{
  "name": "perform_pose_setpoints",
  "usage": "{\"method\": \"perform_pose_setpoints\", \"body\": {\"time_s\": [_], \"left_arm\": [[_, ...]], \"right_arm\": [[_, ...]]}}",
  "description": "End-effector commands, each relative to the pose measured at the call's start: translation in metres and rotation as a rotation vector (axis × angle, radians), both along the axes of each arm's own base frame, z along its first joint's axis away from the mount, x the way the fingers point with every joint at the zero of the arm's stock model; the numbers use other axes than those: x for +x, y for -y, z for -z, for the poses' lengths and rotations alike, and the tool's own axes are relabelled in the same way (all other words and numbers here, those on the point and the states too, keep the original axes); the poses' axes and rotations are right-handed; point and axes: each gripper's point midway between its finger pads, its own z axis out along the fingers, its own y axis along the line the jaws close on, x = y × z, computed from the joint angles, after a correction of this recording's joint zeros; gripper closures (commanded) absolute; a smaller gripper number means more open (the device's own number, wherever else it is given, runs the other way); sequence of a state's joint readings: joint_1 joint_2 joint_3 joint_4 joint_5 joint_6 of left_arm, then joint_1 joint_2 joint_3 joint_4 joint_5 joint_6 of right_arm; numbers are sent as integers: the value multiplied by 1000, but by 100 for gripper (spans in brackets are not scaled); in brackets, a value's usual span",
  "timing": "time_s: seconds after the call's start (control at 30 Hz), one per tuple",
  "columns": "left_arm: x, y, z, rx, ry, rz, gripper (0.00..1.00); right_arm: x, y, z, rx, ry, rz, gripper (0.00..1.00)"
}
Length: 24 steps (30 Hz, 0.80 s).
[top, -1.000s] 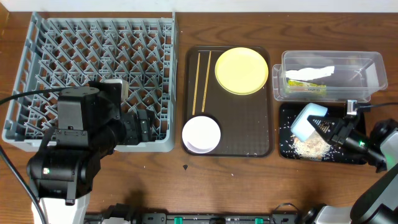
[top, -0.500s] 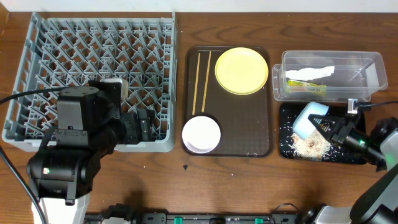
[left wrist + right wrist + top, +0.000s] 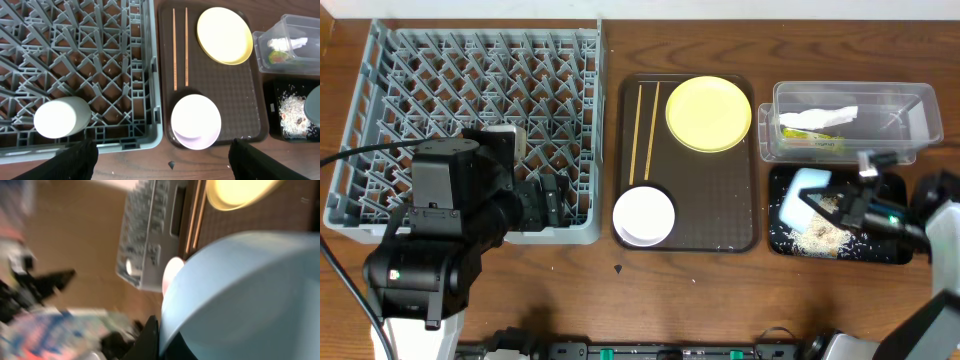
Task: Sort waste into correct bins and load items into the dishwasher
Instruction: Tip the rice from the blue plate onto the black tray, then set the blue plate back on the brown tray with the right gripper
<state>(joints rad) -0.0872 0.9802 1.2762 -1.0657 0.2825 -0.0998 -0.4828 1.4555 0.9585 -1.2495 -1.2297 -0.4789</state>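
Observation:
The light blue bowl needs to go down beside the white bowl [image 3: 643, 215], where the brown tray [image 3: 720, 210] is bare, so my right gripper should swing there, leveling it first.
My right gripper [image 3: 835, 207] is shut on the rim of the light blue bowl [image 3: 796, 194] and holds it tilted over the black tray [image 3: 890, 252], where rice crumbs [image 3: 818, 238] lie. The bowl fills the right wrist view [image 3: 240, 295]. The clear tub [image 3: 910, 105] holds the white paper strip [image 3: 820, 113] and the wrapper [image 3: 812, 138]. The yellow plate [image 3: 708, 112], chopsticks [image 3: 642, 128] and white bowl [image 3: 643, 215] lie on the brown tray [image 3: 720, 210]. The small white cup [image 3: 61, 117] stands in the grey dish rack [image 3: 440, 90]. My left gripper [image 3: 162, 165] is open and empty above the rack's front right corner.
The rack fills the table's left half, the brown tray the middle, and the tub and black tray the right. My left arm's body [image 3: 435, 230] covers the rack's front edge. Bare wooden table [image 3: 700, 300] runs along the front.
My right gripper has shifted left and turned with the blue bowl, which now sits further left over the black tray. The left arm has not moved.

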Motion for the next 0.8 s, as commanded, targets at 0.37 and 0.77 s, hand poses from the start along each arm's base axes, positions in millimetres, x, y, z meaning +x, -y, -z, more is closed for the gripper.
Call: {"method": "perform_pose_setpoints", "body": {"time_s": [0.37, 0.77], "left_arm": [[24, 12, 18, -22, -68, 49, 20], [71, 68, 50, 99, -45, 192, 20]], "right_arm": [[19, -92, 80, -957, -105, -119, 99], [14, -136, 139, -1031, -176, -189, 74]]}}
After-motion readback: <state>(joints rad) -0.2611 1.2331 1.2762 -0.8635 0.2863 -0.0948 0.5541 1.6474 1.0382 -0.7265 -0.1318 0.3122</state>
